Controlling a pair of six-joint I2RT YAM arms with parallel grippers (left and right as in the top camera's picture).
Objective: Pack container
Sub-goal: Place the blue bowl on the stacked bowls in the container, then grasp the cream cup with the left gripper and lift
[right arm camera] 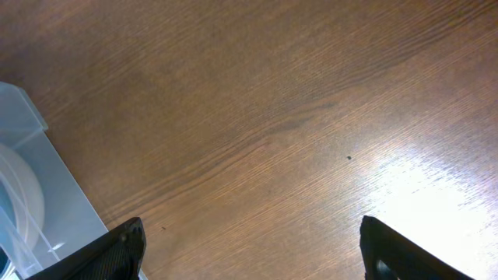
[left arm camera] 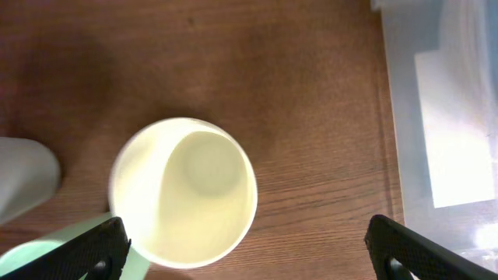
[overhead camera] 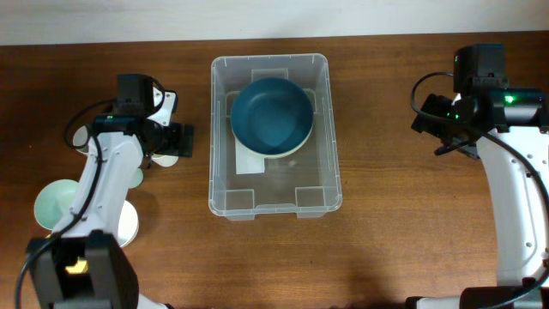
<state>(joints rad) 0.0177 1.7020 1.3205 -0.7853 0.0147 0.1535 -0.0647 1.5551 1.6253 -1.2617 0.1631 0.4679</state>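
Note:
The cream cup's rim facing the container is halfway between my open fingers. My left gripper will next go down over that rim with one finger inside, and close.
The clear plastic container (overhead camera: 273, 202) stands at the table's middle, with a dark blue bowl (overhead camera: 271, 113) nested on a pale bowl inside its far half. Its wall also shows in the left wrist view (left arm camera: 436, 93) and the right wrist view (right arm camera: 31, 187). My left gripper (overhead camera: 165, 146) is open over a cream cup (left arm camera: 187, 190), which stands upright between the spread fingers (left arm camera: 245, 253), nearer the left finger. My right gripper (overhead camera: 455, 129) is open and empty (right arm camera: 249, 253) above bare wood right of the container.
A mint green bowl (overhead camera: 57, 204) and a white cup (overhead camera: 129, 225) sit at the left near my left arm. A pale cup (left arm camera: 23, 179) and a mint green rim (left arm camera: 47, 249) show beside the cream cup.

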